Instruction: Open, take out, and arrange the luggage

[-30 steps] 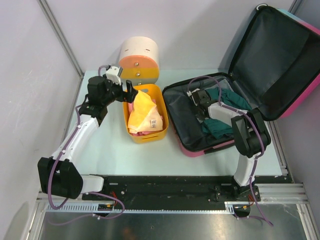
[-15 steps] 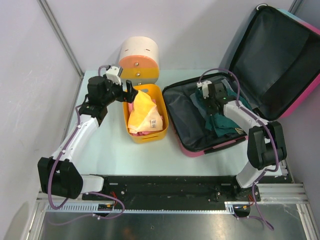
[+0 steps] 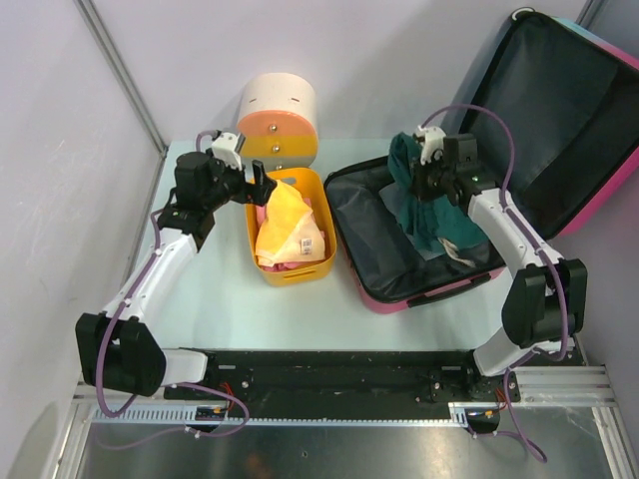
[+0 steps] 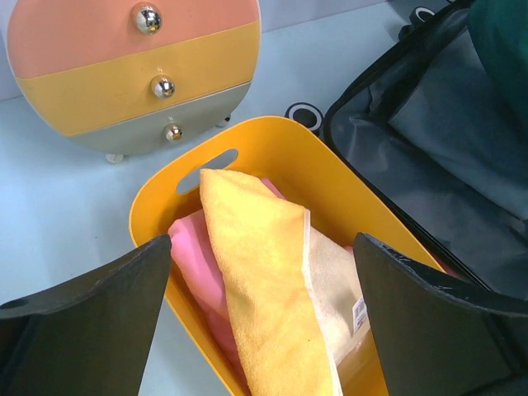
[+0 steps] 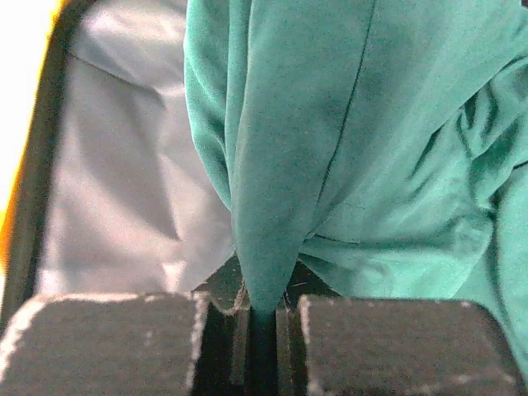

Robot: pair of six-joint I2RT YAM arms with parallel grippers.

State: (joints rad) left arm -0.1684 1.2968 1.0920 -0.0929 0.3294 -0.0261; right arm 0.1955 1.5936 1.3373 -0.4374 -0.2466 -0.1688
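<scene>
The yellow basket lies to my right gripper's left in the top view, so next I will move my right gripper over the basket and release the dark green garment [image 3: 431,218].
The luggage [image 3: 367,254] lies open at the right of the table, black lining up, its lid [image 3: 559,120] leaning back. My right gripper [image 3: 417,165] is raised above the lower shell, shut on a fold of a dark green garment [image 3: 431,218]. The garment hangs from the gripper down into the shell. In the right wrist view the cloth [image 5: 330,148] is pinched in the gripper [image 5: 264,309], with grey lining [image 5: 124,165] behind. My left gripper [image 3: 262,185] hovers open over the yellow basket [image 3: 290,274], holding nothing; its fingers [image 4: 91,322] straddle the basket's contents.
The yellow basket [image 4: 272,148] holds a yellow towel [image 4: 264,280] and a pink cloth [image 4: 194,256]. A round drawer box [image 3: 278,120] with orange, yellow and grey fronts stands behind it. Walls close in on the left and back.
My right gripper closed on the green garment down in the luggage, then rose and moved toward the back, drawing the cloth up. The left arm stayed where it was.
</scene>
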